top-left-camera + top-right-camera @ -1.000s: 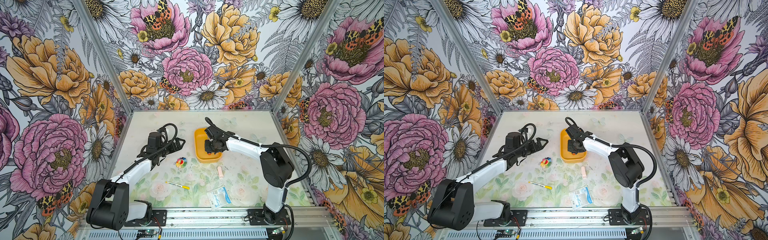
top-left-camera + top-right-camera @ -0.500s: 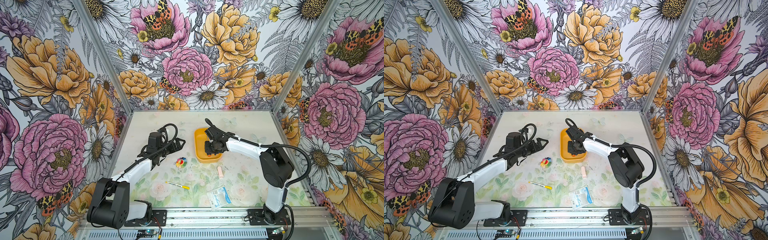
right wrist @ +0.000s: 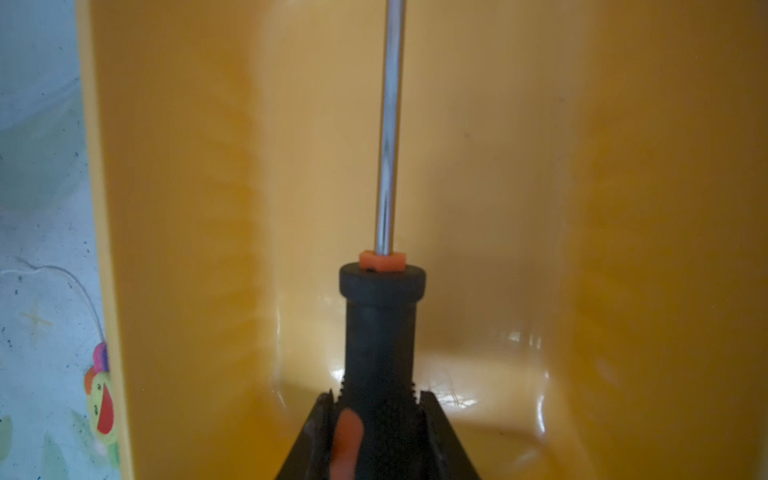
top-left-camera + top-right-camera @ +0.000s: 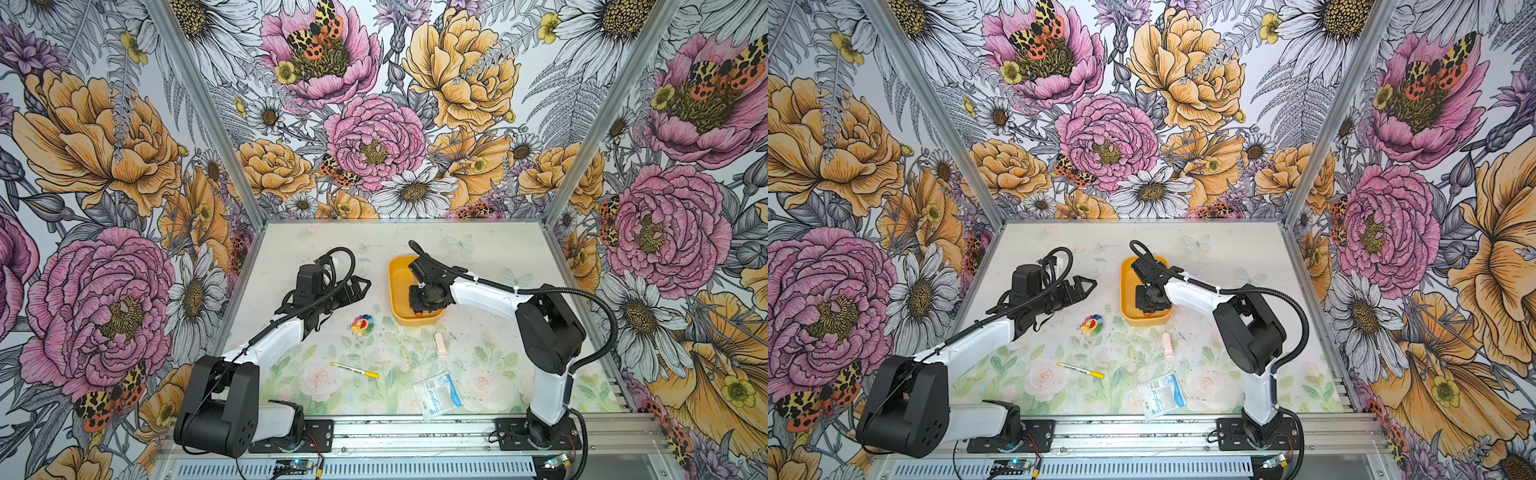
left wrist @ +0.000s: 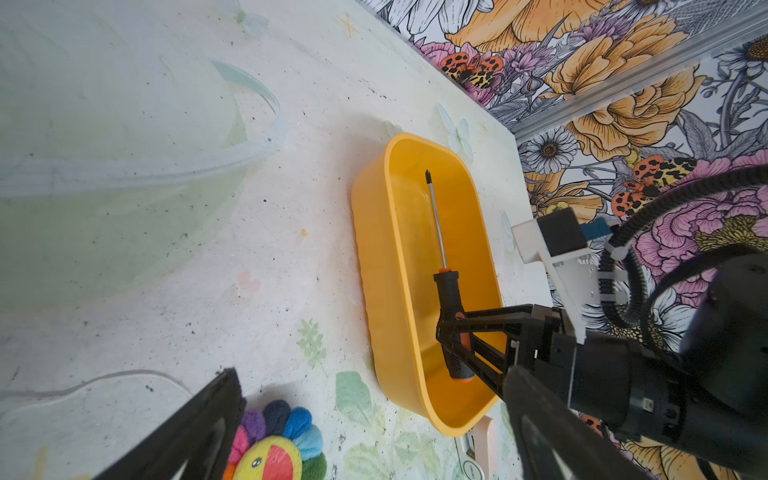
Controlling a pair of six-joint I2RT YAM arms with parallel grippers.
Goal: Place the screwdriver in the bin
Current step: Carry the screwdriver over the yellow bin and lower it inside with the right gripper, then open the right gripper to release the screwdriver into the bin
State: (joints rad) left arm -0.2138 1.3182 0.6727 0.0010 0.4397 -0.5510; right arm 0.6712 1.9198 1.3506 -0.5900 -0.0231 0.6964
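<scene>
My right gripper should next lower the screwdriver's handle toward the bin's bottom below it and let go there, as the screwdriver [image 5: 448,297] already fits within the bin's sides.
The bin [image 4: 398,277] [image 4: 1126,286] is a yellow-orange tray at mid-table. The screwdriver [image 5: 448,297] [image 3: 380,328] lies lengthwise inside its walls. Its metal shaft [image 5: 436,220] points to the far end, and its black handle with orange end [image 4: 419,314] is at the near end. My right gripper [image 4: 419,305] [image 5: 442,336] [image 3: 378,399] reaches down into the bin, shut on the handle. Whether the screwdriver touches the bin floor I cannot tell. My left gripper [image 4: 360,286] [image 4: 1087,286] hovers open and empty just left of the bin.
A rainbow plush flower [image 4: 362,325] lies in front of the left gripper. A white-and-yellow pen [image 4: 354,370], a small pink tube [image 4: 439,345] and a surgical packet [image 4: 437,395] lie nearer the front edge. Flowered walls enclose three sides.
The right gripper has shifted only slightly inside the bin, still shut on the screwdriver. The left arm has not moved.
</scene>
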